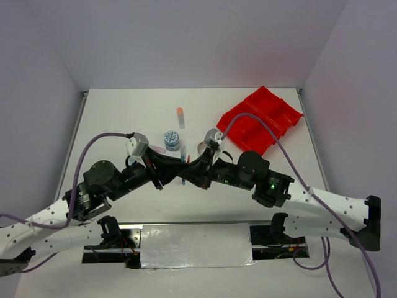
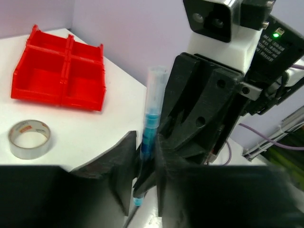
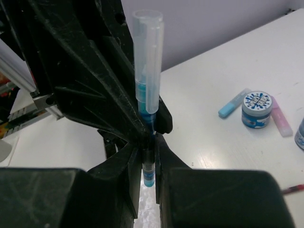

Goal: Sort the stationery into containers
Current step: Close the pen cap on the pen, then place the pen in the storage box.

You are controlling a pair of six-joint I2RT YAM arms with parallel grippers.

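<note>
My right gripper holds the pen and will next swing it down to the tray's near section (image 1: 259, 138) and release it. That section is empty and lies outward of my gripper, to its right in the top view.
A blue pen with a clear cap (image 1: 183, 166) stands upright between both grippers at the table's middle. My left gripper (image 1: 178, 169) is shut on the pen; in the left wrist view (image 2: 145, 164) its fingers clamp the blue pen (image 2: 152, 114) low on the barrel. My right gripper (image 1: 190, 169) faces it and is shut on the same pen; in the right wrist view (image 3: 148, 161) its fingers pinch the pen (image 3: 147, 71) near the lower end. The red divided tray (image 1: 260, 119) lies at the far right and looks empty in the left wrist view (image 2: 57, 71).
A tub with a blue-white lid (image 1: 171, 139) stands behind the grippers, also in the right wrist view (image 3: 256, 108), with a light blue tube (image 3: 233, 103) and a pink tube (image 3: 280, 118) beside it. An orange-capped tube (image 1: 180, 116) lies farther back. A silvery tape roll (image 2: 29, 138) lies near the tray.
</note>
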